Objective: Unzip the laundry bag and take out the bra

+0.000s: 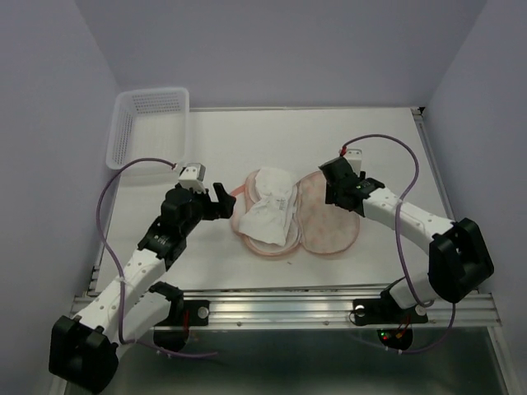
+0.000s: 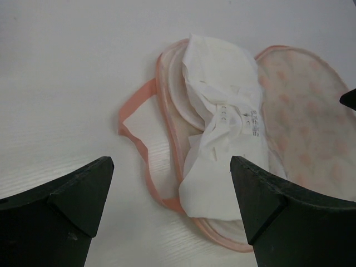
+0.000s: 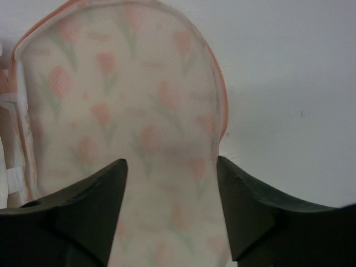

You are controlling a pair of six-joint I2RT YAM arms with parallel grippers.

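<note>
The gathered fold at the bra's middle (image 1: 277,202) (image 2: 223,123) lies uncovered on the open bag. My left gripper moves past the pink loop next, then down onto it.
The laundry bag (image 1: 329,224) lies unzipped and spread flat at the table's middle, its printed flap on the right. The white bra (image 1: 269,211) lies on the bag's left half, partly over the rim. My left gripper (image 1: 224,202) is open and empty just left of the bag. In the left wrist view the bra (image 2: 222,111) and the pink loop (image 2: 133,133) lie ahead of the left gripper (image 2: 169,167). My right gripper (image 1: 333,196) is open over the flap's far end. In the right wrist view the right gripper (image 3: 171,167) straddles the flap (image 3: 133,100).
A white plastic mesh basket (image 1: 123,132) stands at the back left corner. Walls close the table on the left, back and right. A metal rail (image 1: 288,300) runs along the near edge by the arm bases.
</note>
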